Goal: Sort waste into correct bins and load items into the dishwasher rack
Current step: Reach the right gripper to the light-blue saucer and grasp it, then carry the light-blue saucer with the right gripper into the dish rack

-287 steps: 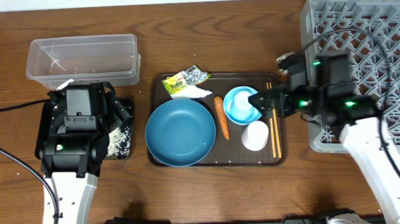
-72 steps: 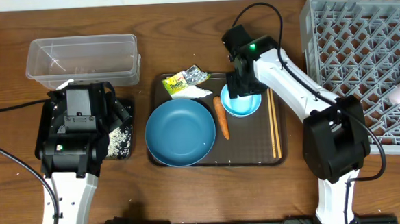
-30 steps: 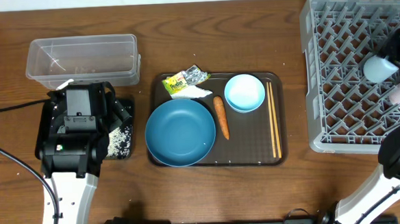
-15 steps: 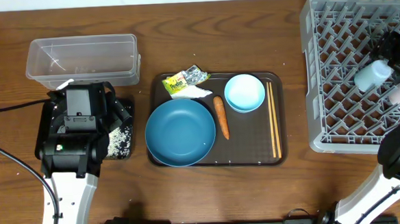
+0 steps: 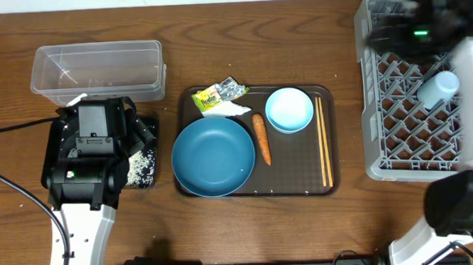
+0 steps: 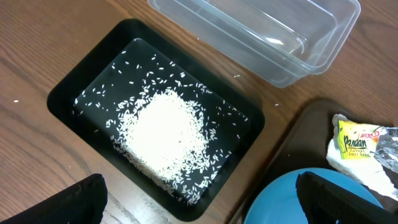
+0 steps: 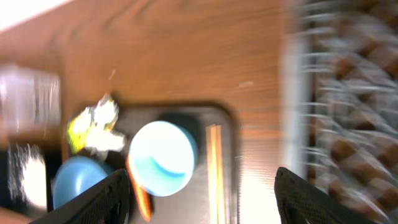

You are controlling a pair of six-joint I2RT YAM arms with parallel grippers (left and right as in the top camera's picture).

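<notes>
Next I need to swing my right gripper from the grey rack (image 5: 407,132) and down onto the small light-blue bowl's rim beside the carrot, since that dish still sits unracked.
My left gripper (image 6: 205,211) is open and empty above the black tray (image 6: 74,87), which holds the heap of rice (image 6: 165,130). The clear tub (image 5: 97,71) stands behind it. The large blue bowl (image 5: 213,156), small light-blue bowl (image 5: 289,110), carrot (image 5: 261,139), chopsticks (image 5: 324,140), wrapper (image 5: 221,93) and tissue (image 5: 229,109) lie on the brown tray (image 5: 304,182). My right gripper (image 7: 208,205) is open and empty, blurred, over the far-left corner of the grey rack (image 5: 407,132). A small pale cup (image 5: 437,89) lies on its side in the rack.
The left arm (image 5: 91,148) covers most of the black tray from above. The right arm (image 5: 472,71) reaches across the rack's right side. The blurred right wrist view shows the small bowl (image 7: 163,158), the chopsticks (image 7: 214,168) and the rack's edge (image 7: 295,93).
The right gripper has let go of the pale cup in the rack and swung back and left to the rack's far-left corner. The left arm has not moved.
</notes>
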